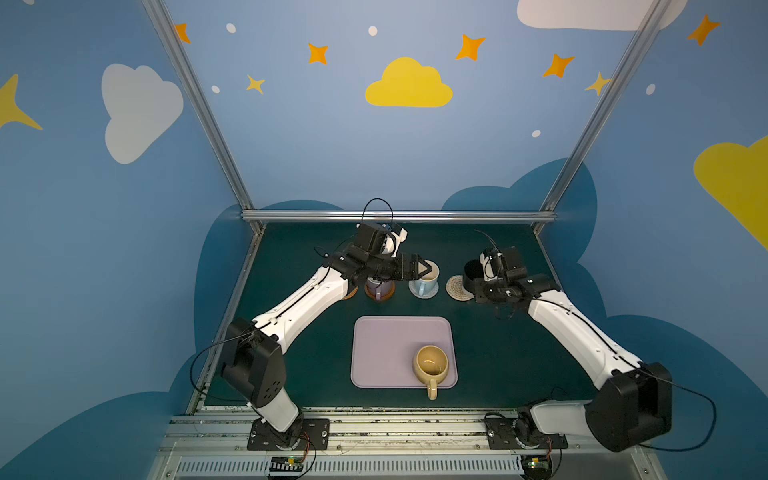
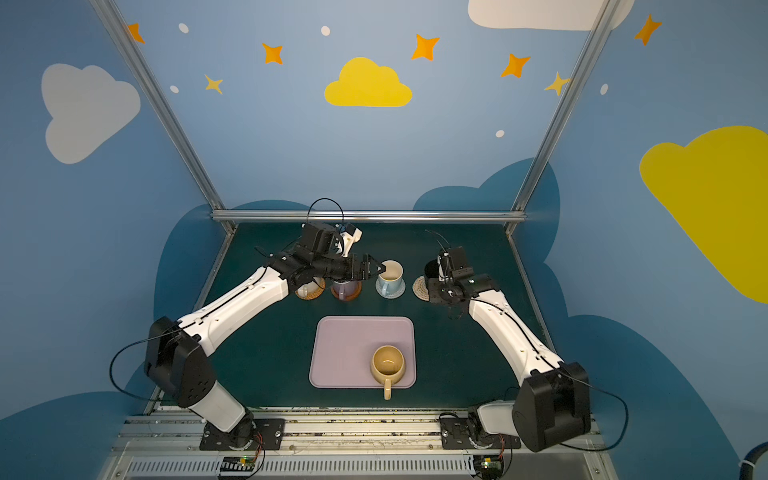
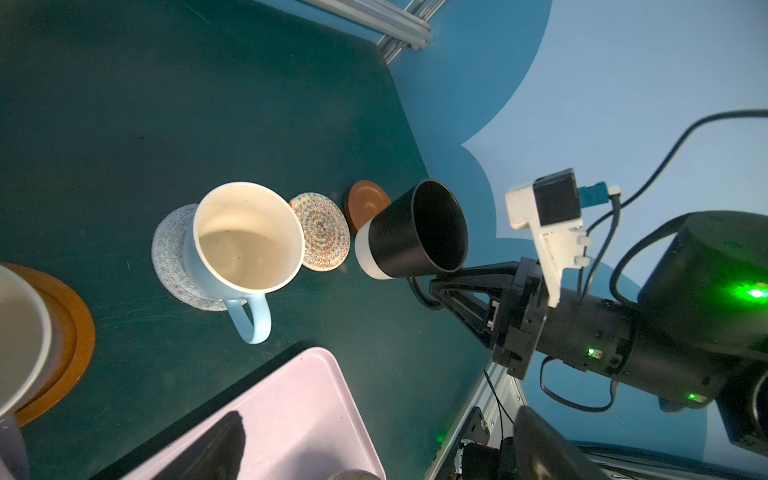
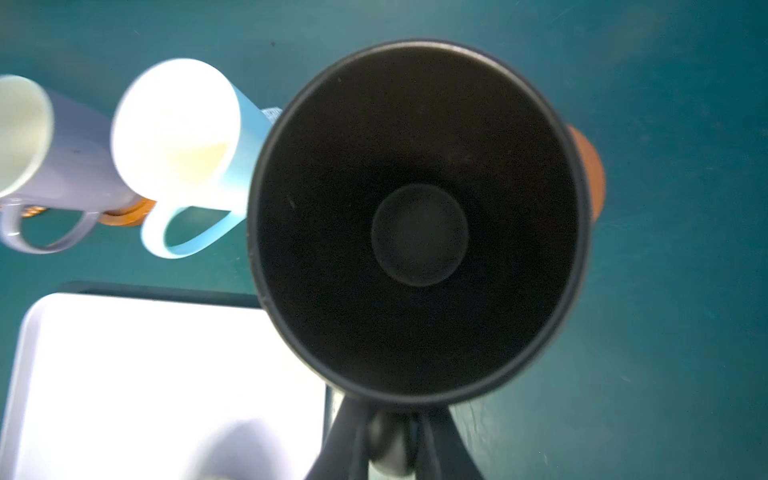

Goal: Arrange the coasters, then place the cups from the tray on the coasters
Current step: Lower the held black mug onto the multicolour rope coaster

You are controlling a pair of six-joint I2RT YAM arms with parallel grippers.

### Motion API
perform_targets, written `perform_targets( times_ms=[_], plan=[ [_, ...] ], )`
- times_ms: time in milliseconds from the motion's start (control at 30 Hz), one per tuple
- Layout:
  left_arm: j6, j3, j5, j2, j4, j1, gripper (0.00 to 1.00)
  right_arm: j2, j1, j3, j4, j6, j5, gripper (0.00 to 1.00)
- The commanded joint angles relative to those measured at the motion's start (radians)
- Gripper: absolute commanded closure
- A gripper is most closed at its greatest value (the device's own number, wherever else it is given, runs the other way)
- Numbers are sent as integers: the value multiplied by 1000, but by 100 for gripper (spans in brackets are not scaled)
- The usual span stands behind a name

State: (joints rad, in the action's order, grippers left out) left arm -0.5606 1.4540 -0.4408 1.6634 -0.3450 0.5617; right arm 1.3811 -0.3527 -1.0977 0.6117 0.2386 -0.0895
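Observation:
The beige woven coaster (image 1: 457,289) is still bare and lies below, toward the light blue cup, so my right gripper needs to move over it, lower the black cup and let go.
My right gripper (image 3: 436,284) is shut on the handle of the black cup (image 3: 415,232), which hangs upright by a brown wooden coaster (image 3: 365,203) and the bare beige woven coaster (image 1: 457,286). Just left of the light blue cup (image 1: 428,276), which stands on the grey-white woven coaster (image 3: 170,253), my left gripper (image 1: 428,268) is open and holds nothing. The lavender cup (image 1: 378,286) stands on another brown wooden coaster (image 1: 388,296). A cream cup (image 2: 306,289) sits on the orange-brown woven coaster (image 2: 318,291) under my left arm. The mustard cup (image 1: 431,365) stands on the tray (image 1: 386,353).
The coasters form a row across the far half of the dark green table (image 1: 316,332), with the tray nearer the front. A metal frame rail (image 1: 399,216) runs along the back edge and blue walls close both sides.

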Motion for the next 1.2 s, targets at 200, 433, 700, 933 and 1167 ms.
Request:
perform_targets(
  times_ms=[200, 433, 700, 933, 1167],
  plan=[
    [67, 122, 19, 108, -79, 31, 0, 182, 16, -89, -221, -21, -45, 100],
    [57, 103, 14, 113, -61, 40, 0, 266, 19, -139, -253, -35, -37, 100],
    [46, 81, 20, 109, -49, 46, 0, 254, 11, -96, -246, -3, -46, 100],
    [42, 73, 26, 106, -45, 50, 0, 250, 0, -61, -233, 6, -57, 100],
    [39, 58, 36, 96, -45, 50, 0, 246, -6, -19, -237, 25, -35, 100]
  ],
)
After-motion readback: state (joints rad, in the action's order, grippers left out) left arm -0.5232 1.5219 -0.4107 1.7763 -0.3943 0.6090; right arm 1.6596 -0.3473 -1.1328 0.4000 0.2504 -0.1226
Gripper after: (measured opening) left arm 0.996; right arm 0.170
